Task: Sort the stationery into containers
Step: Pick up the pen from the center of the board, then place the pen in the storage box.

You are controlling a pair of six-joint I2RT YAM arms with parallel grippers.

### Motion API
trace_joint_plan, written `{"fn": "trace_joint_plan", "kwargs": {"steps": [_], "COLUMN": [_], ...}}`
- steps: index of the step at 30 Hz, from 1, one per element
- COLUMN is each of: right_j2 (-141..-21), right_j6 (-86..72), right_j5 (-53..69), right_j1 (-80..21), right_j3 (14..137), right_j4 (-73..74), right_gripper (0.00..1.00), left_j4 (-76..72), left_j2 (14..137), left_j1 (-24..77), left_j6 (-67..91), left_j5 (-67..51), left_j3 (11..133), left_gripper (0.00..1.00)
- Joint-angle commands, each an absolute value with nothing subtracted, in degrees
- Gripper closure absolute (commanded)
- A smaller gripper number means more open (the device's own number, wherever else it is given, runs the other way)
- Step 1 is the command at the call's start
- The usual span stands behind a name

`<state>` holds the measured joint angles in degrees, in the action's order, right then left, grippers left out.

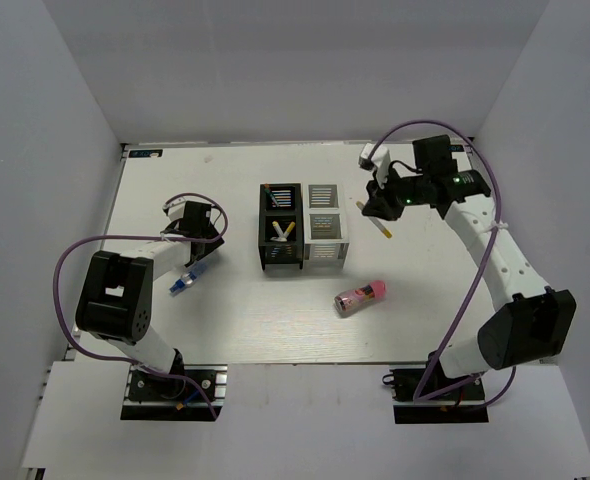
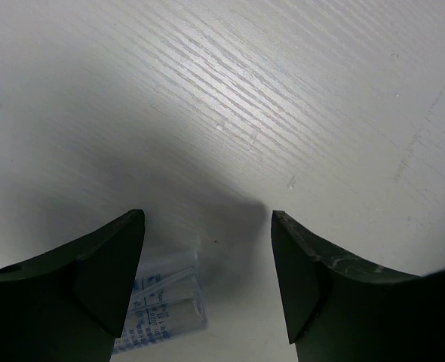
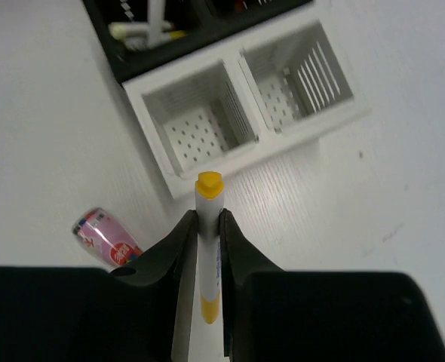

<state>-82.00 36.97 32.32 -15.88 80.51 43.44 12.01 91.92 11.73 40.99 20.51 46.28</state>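
The pen should go in the black organiser's near section (image 1: pixel 283 232) (image 3: pixel 151 24), because pens lie there. My right gripper will next tilt and swing over the white organiser, then go down to let go of the pen.
My right gripper (image 1: pixel 377 208) is shut on a white pen with yellow ends (image 1: pixel 382 224) and holds it right of the white organiser (image 1: pixel 326 250). In the right wrist view the pen (image 3: pixel 207 226) stands between the shut fingers (image 3: pixel 234 241), near the white organiser's (image 3: pixel 179 177) front wall. The black organiser (image 1: pixel 266 232) holds pens (image 1: pixel 285 231) in its near compartment. My left gripper (image 1: pixel 197 252) is open and empty just above the white bottle with blue cap (image 1: pixel 184 280). In the left wrist view the bottle (image 2: pixel 162 305) lies low by the left finger, with the gripper (image 2: pixel 206 217) open. The pink cylinder (image 1: pixel 360 297) lies on the table.
Both compartments of the white organiser show empty in the right wrist view. The black organiser (image 3: pixel 132 60) touches its left side. The pink cylinder (image 3: pixel 105 235) lies in front of my right fingers. White walls enclose the table (image 1: pixel 435 300) on three sides.
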Motion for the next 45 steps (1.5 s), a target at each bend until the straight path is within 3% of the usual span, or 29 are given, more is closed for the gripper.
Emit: {"fn": "trace_joint_plan", "kwargs": {"steps": [1, 7, 13, 18, 27, 29, 36, 37, 38, 39, 42, 45], "right_j2": [-83.23, -87.44, -96.83, -101.51, -106.79, -107.31, -114.57, -115.83, -118.80, -123.27, -134.98, -135.70], "right_j6": [46.82, 50.45, 58.35, 59.85, 51.68, 43.45, -7.42, -25.74, -33.67, -59.68, -74.24, -72.44], "right_j5": [48.74, 65.09, 78.45, 85.24, 89.47, 89.38, 88.94, 88.95, 88.95, 89.12, 90.79, 91.58], "right_j1": [-16.26, -17.22, -18.63, -20.39, -23.99, -24.87, -27.95, -28.21, -28.73, -28.83, -30.14, -30.59], "right_j3": [86.21, 90.26, 98.52, 102.92, 98.89, 96.08, 85.43, 85.34, 85.43, 86.21, 104.71, 103.46], "right_j4": [47.73, 43.69, 48.86, 47.03, 30.42, 19.90, -44.51, -66.05, -75.58, -103.26, -108.37, -108.19], "right_gripper": [1.00, 1.00, 1.00, 1.00, 1.00, 1.00, 1.00, 1.00, 1.00, 1.00, 1.00, 1.00], "left_j4": [13.97, 13.97, 13.97, 13.97, 14.50, 14.50, 13.97, 13.97, 13.97, 13.45, 13.45, 13.45], "left_j2": [90.62, 90.62, 91.14, 91.67, 91.67, 91.67, 93.52, 93.52, 93.52, 93.52, 93.52, 93.52], "left_j1": [11.87, 12.39, 12.39, 12.39, 12.39, 12.39, 12.39, 12.39, 12.39, 12.39, 12.39, 12.39], "left_j6": [41.05, 41.04, 40.52, 40.52, 40.52, 40.52, 40.52, 40.52, 40.52, 40.52, 40.52, 40.52], "left_j5": [18.81, 18.29, 17.75, 17.75, 18.28, 18.28, 18.28, 18.28, 18.28, 18.28, 17.76, 17.75], "left_j3": [45.97, 45.97, 45.97, 45.97, 45.97, 45.97, 45.44, 45.44, 44.83, 44.82, 44.82, 44.82], "left_gripper": [0.22, 0.22, 0.22, 0.22, 0.22, 0.22, 0.22, 0.22, 0.22, 0.22, 0.22, 0.22]}}
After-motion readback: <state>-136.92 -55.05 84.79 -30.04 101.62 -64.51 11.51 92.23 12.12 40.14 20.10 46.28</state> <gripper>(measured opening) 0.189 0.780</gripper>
